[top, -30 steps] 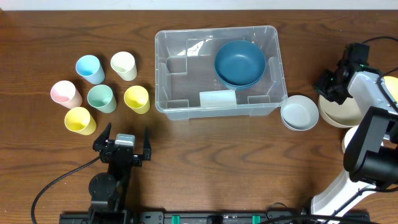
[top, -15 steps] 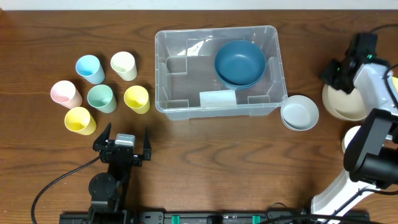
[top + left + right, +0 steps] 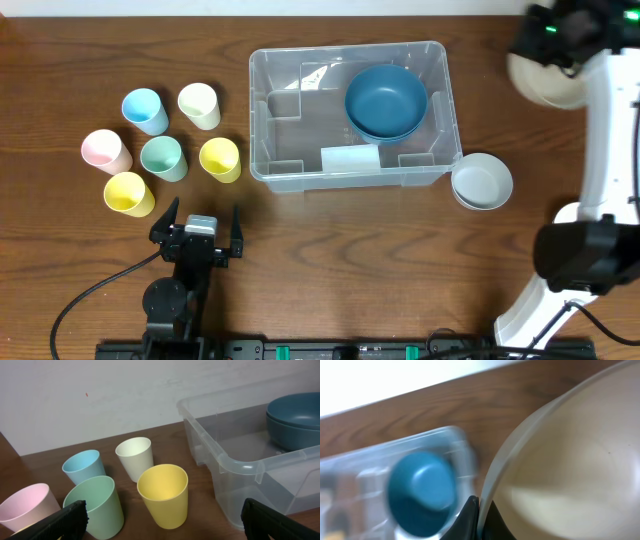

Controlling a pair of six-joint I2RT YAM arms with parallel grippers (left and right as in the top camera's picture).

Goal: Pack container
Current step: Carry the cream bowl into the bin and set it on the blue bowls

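Note:
The right gripper moves to the left in the overhead view next, lowers the cream bowl [image 3: 545, 84] into the stacked blue bowls and releases it, since they are empty.
The container [image 3: 258, 120], a large clear bin, stands at the table's middle with dark blue bowls [image 3: 386, 100] stacked in its right half. High at the back right, my right gripper [image 3: 556, 30] is shut on the rim of a cream bowl [image 3: 545, 84], held in the air right of the bin. The right wrist view shows its black fingers [image 3: 470, 519] pinching that cream bowl [image 3: 570, 470], with the blue bowls [image 3: 422, 492] and the container [image 3: 350, 480] blurred below. My left gripper [image 3: 200, 236] rests open near the front left, holding nothing.
Several pastel cups [image 3: 160, 150] stand left of the bin; in the left wrist view a yellow cup [image 3: 163, 492] and a green cup [image 3: 95, 505] are nearest, between the spread fingers [image 3: 70, 520]. A pale grey bowl [image 3: 482, 181] sits by the bin's front right corner.
My right gripper has closed on the cream bowl's rim and lifted it off the table's right side, carrying it toward the back. The left arm has not moved.

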